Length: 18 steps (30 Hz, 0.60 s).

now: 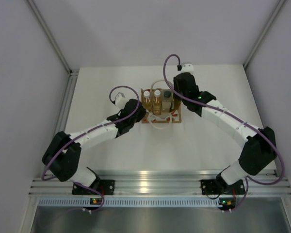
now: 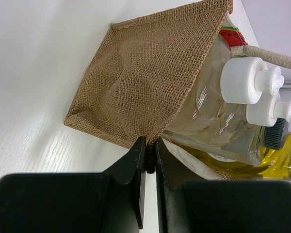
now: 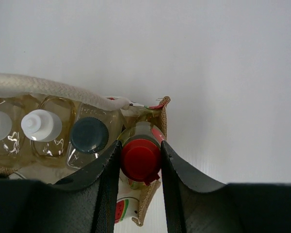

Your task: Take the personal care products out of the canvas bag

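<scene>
The yellow bottle should be lifted up by my right gripper, brought back and down to the tabletop between bag [image 1: 160, 116] and bar, and released there, since the tabletop is bare.
The canvas bag [image 1: 160, 116] stands upright mid-table, with brown burlap sides [image 2: 136, 82] and a watermelon mark. Two amber bottles with white caps [image 1: 147, 93] [image 1: 157, 93] and the pale bottle with the dark grey cap [image 1: 168, 93] stand inside it. My left gripper [image 2: 149, 156] is shut on the bag's burlap rim at its left side. My right gripper [image 3: 140, 160] is closed around the red cap [image 3: 140, 158] of the yellow bottle, at the bag's right end. The dark grey cap [image 3: 89, 135] and a white cap [image 3: 40, 124] sit just left of it.
A cream rope handle [image 3: 48, 87] runs along the far rim of the bag, and another loop sticks out over the table from the bag's front rim [image 1: 160, 127]. White walls enclose the table on three sides. A metal rail [image 1: 150, 182] runs along the near edge.
</scene>
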### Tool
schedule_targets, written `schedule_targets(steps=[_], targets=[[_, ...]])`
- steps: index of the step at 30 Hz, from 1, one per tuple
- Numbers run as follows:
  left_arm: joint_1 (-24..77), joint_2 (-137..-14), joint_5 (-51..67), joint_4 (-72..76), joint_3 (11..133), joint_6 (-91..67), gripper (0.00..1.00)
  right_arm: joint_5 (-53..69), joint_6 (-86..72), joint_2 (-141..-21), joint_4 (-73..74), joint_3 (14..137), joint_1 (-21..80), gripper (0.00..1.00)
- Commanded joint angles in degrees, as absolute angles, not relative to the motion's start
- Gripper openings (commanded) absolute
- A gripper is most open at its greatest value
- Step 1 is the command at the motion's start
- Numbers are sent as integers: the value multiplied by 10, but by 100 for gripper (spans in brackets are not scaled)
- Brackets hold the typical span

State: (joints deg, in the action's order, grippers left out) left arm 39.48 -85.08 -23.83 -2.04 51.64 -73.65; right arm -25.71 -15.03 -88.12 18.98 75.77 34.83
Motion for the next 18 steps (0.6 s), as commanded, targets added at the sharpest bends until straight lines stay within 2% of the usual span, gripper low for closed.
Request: schedule_targets(steps=[1,18], targets=[[397,-871,-216,-98,490,-734,0,-282,-133,-800,148,809,359,0],[397,-878,-214,-98,497,-728,0,-296,-91,-719,253,920,358,0]])
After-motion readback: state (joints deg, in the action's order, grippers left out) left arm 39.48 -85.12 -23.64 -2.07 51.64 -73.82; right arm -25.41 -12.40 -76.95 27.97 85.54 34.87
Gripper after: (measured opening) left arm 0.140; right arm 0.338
